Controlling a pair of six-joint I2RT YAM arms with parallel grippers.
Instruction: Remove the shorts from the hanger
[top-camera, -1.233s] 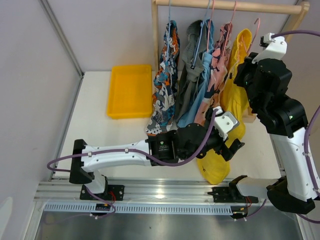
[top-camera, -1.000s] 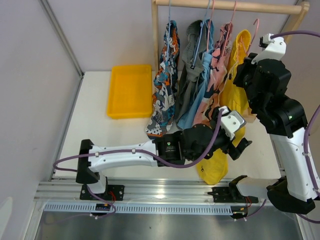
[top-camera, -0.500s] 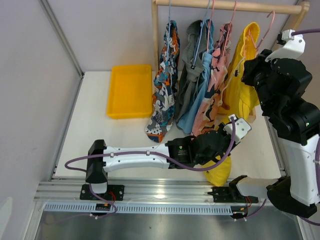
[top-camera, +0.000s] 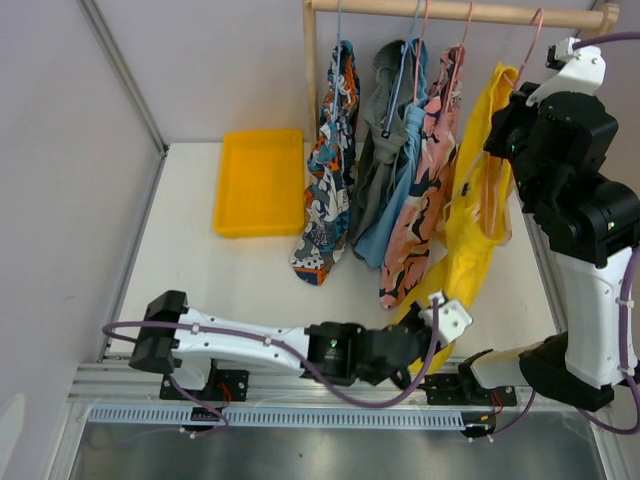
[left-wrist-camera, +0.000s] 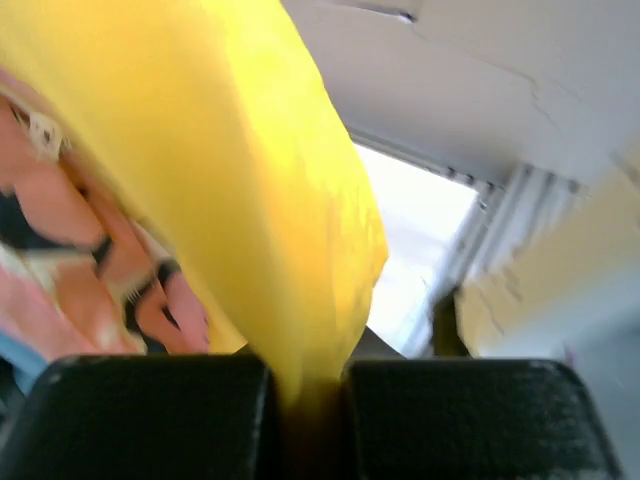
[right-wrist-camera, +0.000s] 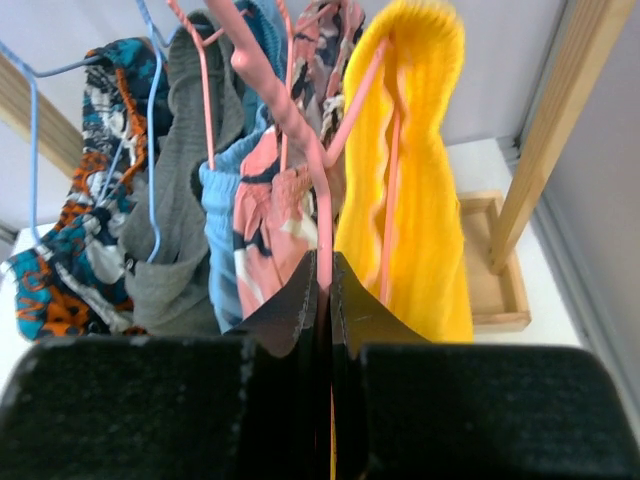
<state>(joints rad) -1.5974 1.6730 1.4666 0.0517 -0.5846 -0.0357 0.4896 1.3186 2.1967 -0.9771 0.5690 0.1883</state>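
Observation:
My right gripper moves well outward toward the wooden bar's end (top-camera: 572, 17) next and releases the pink hanger, as that end of the bar lies outward of my gripper.
The yellow shorts (top-camera: 470, 235) hang stretched from a pink hanger (top-camera: 534, 36) held in the air on the near side of the wooden rail's right end. Low at the table's near edge, my left gripper (top-camera: 425, 322) is shut on their bottom end. The left wrist view shows yellow fabric (left-wrist-camera: 250, 170) pinched between the jaws of the left gripper (left-wrist-camera: 312, 400). My right gripper (right-wrist-camera: 325, 275) is shut on the pink hanger (right-wrist-camera: 290, 120), with the yellow shorts (right-wrist-camera: 425, 180) draped just left of it. Pink print (top-camera: 425, 200), light blue (top-camera: 395, 195), grey (top-camera: 378, 130) and blue-orange print (top-camera: 330, 170) shorts hang to the left.
A yellow bin (top-camera: 260, 180) sits on the table at the back left. The rack's wooden post (top-camera: 310, 80) rises beside it, and the rack's foot (right-wrist-camera: 495, 265) stands at the right. A wall panel edge (top-camera: 125, 75) bounds the left side.
My left gripper closed on the yellow shorts' lower end and pulled it toward the near edge. The right arm raised the pink hanger up and right, stretching the shorts.

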